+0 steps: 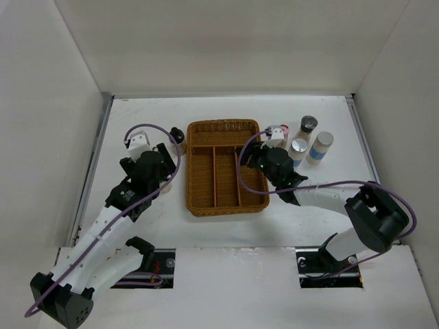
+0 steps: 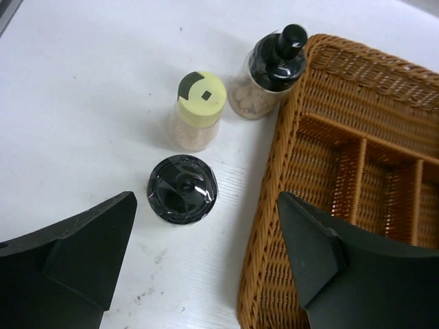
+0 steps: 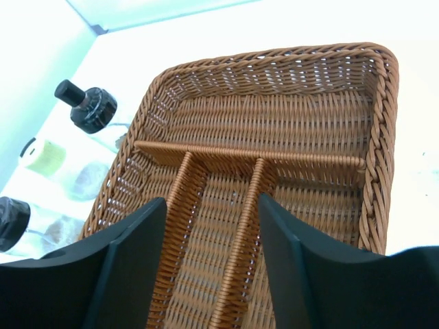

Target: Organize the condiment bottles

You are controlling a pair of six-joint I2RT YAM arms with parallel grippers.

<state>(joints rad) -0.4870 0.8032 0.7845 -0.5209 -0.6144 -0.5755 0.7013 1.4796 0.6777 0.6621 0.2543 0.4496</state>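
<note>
My left gripper will next go down until its open fingers are on either side of the black-capped bottle's cap (image 2: pixel 182 189), since that bottle stands nearest the gap between those fingers.
Three condiment bottles stand left of the wicker tray (image 2: pixel 264 226): a black-capped one (image 2: pixel 182 188), a yellow-capped one (image 2: pixel 200 99) and one with a black knob top (image 2: pixel 274 65) against the tray's far left corner. My left gripper (image 2: pixel 206 205) hangs open above them with nothing between its fingers; its right finger is over the tray rim. From above the knob-top bottle (image 1: pixel 177 135) and part of the black-capped one show beside that gripper (image 1: pixel 162 164). My right gripper (image 3: pixel 212 205) is open and empty over the tray's long compartments.
Right of the tray (image 1: pixel 223 125) stand a dark-capped bottle (image 1: pixel 308 125) and two silver-capped bottles with blue bands (image 1: pixel 299 147) (image 1: pixel 321 147). Something pink (image 1: pixel 283 129) shows behind the right wrist. White walls enclose the table on three sides.
</note>
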